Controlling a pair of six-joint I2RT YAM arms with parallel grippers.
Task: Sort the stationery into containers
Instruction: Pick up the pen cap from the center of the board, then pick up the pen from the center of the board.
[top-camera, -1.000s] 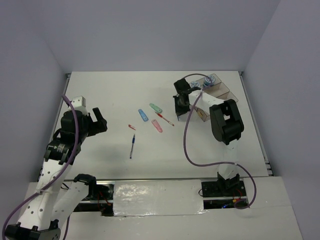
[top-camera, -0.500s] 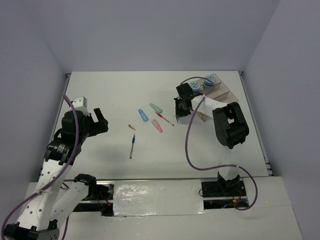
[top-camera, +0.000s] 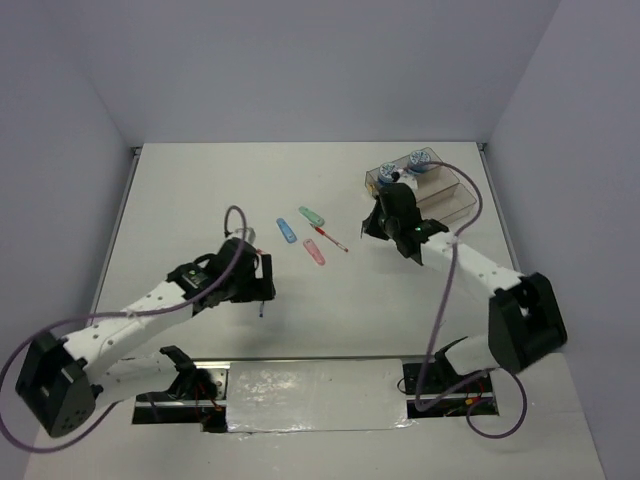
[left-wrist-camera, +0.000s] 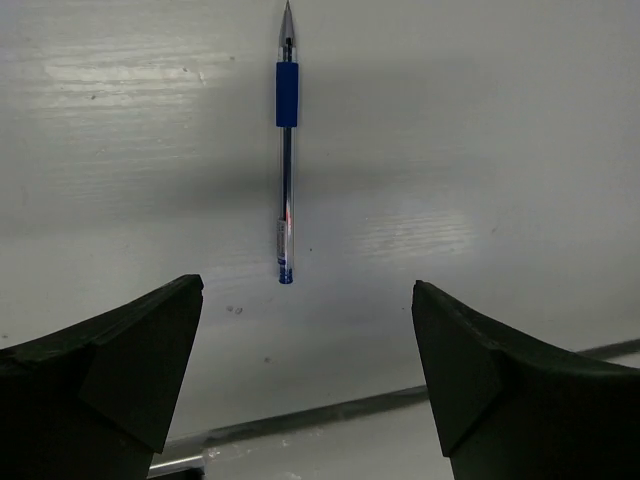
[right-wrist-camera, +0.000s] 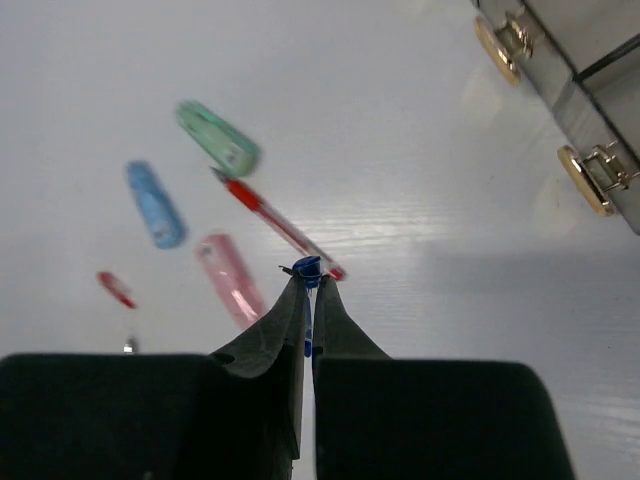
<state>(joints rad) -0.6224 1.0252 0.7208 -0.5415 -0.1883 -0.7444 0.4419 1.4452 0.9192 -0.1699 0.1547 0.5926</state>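
The left gripper lowers onto the pen's clear body behind the blue grip (top-camera: 262, 304) (left-wrist-camera: 287, 184) next, since the blue pen lies in line with its open fingers.
My left gripper (top-camera: 262, 284) is open and low over the table; in its wrist view (left-wrist-camera: 307, 288) the blue pen (left-wrist-camera: 286, 150) lies just ahead of the spread fingers, untouched. My right gripper (top-camera: 372, 226) is shut on a small blue cap-like piece (right-wrist-camera: 307, 269), held above the table near the red pen (right-wrist-camera: 275, 222). The green (right-wrist-camera: 217, 138), blue (right-wrist-camera: 155, 203) and pink (right-wrist-camera: 231, 279) flat pieces and a red bit (right-wrist-camera: 115, 288) lie beyond it. The joined clear containers (top-camera: 445, 203) stand at the back right, with two tape rolls (top-camera: 388, 172) in the far end.
The containers' wall with brass latches (right-wrist-camera: 585, 180) fills the right wrist view's top right corner. The table's front edge (left-wrist-camera: 330, 412) runs just below the left fingers. The grey walls close the table at the back and sides.
My left arm has swung from the left side to the blue pen, gripper open. My right arm has folded back and its gripper has risen, staying near the containers.
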